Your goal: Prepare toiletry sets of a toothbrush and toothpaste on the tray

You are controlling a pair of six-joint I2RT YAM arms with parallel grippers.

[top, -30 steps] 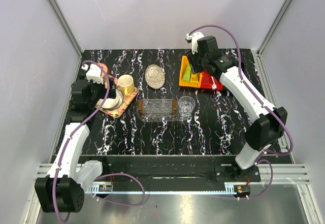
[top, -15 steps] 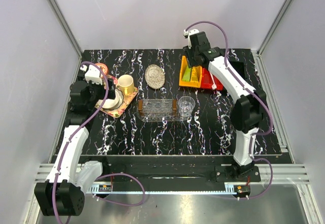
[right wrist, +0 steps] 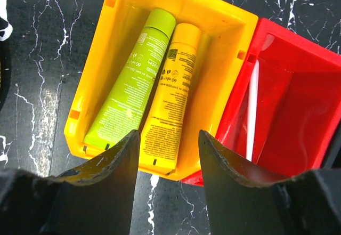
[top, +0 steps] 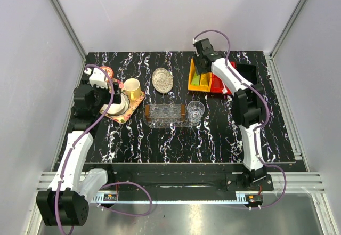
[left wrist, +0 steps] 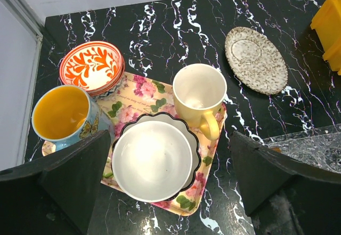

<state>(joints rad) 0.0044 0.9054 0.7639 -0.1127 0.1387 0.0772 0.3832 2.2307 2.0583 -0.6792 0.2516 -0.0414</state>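
My right gripper will turn slightly and go down into the yellow bin [right wrist: 224, 48] around the orange-yellow tube's printed body [right wrist: 166, 107], because the tube slants below my open fingers.
Two toothpaste tubes lie side by side in a yellow bin [right wrist: 224, 48]: a lime green tube [right wrist: 130, 83] and an orange-yellow tube [right wrist: 173, 94]. The toothbrush [right wrist: 250, 112], a slim white stick, lies in the red bin [right wrist: 298, 107] beside it. My right gripper [right wrist: 168, 139] is open and empty, hovering above the near end of the orange-yellow tube; from above it [top: 201, 64] is over the yellow bin. The clear rectangular tray [top: 165, 115] sits mid-table and holds nothing. My left gripper [left wrist: 170, 139] is open and empty above a white bowl [left wrist: 152, 160].
A floral square tray [left wrist: 160, 94] holds the white bowl, a yellow mug [left wrist: 198, 94] and a blue cup [left wrist: 61, 112]. An orange patterned bowl [left wrist: 91, 67] stands behind it. A round silvery dish [top: 162, 80], a clear glass [top: 195, 110] and a black bin [top: 248, 72] stand nearby.
My right arm has swung its wrist left and back, so the gripper now hangs over the yellow bin. My left arm has barely moved.
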